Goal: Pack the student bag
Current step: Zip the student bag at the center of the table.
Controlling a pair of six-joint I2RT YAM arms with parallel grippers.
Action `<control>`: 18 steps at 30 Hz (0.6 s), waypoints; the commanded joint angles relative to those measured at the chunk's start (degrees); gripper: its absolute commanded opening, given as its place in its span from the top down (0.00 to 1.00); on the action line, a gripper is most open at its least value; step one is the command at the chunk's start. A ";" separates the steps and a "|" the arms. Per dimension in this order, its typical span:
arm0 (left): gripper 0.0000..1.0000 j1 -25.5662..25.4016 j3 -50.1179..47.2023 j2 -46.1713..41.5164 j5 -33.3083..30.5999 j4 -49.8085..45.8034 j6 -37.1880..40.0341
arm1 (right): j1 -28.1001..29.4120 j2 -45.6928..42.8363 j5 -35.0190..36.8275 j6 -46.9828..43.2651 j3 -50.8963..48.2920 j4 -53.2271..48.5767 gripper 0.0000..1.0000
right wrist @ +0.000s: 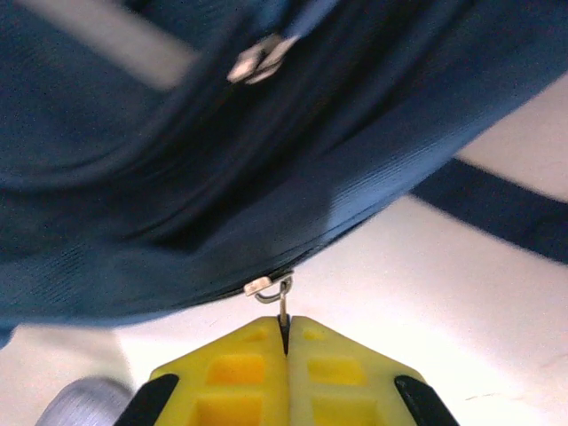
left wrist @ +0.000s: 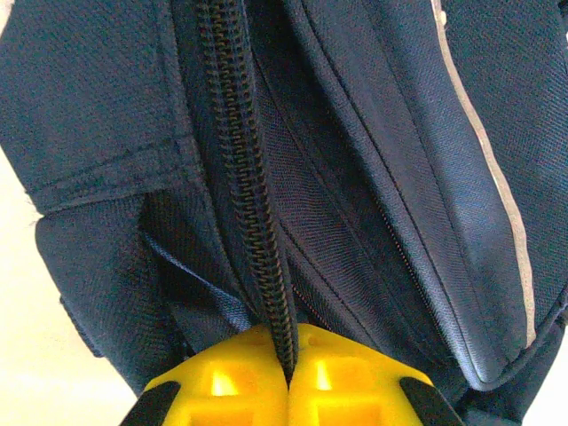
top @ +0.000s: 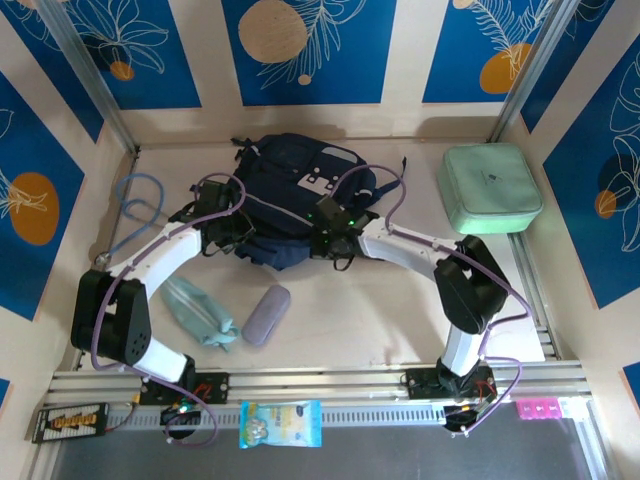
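Observation:
I must next pull my right gripper outward to the bag's side facing the mint case and release the thin tab, as the slider is only partway round the bag.
The student bag (top: 300, 180), a dark navy backpack with a grey stripe, lies at the back middle of the table. My left gripper (top: 226, 226) is at its left front edge. In the left wrist view the yellow jaws (left wrist: 288, 346) are shut on the bag's black zipper strip (left wrist: 253, 213). My right gripper (top: 332, 238) is at the bag's front edge. In the right wrist view it (right wrist: 286, 327) is shut on a thin metal zipper pull (right wrist: 283, 306) hanging from the slider (right wrist: 259, 287) on the bag (right wrist: 177, 177).
A mint green zip case (top: 488, 187) sits at the back right. A pale teal pouch (top: 200, 312) and a lavender case (top: 266, 314) lie in front of the bag. A blue cable (top: 135, 205) is at the left. A snack packet (top: 280, 423) rests on the front rail.

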 commanded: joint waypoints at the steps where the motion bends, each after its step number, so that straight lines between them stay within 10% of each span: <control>1: 1.00 0.52 1.78 -1.83 0.81 0.47 2.39 | -4.10 0.13 2.14 -1.89 -1.31 -1.53 1.00; 18: 1.00 0.52 3.07 -2.54 1.93 -1.55 5.82 | -21.74 7.03 -4.59 -17.38 1.13 7.72 1.00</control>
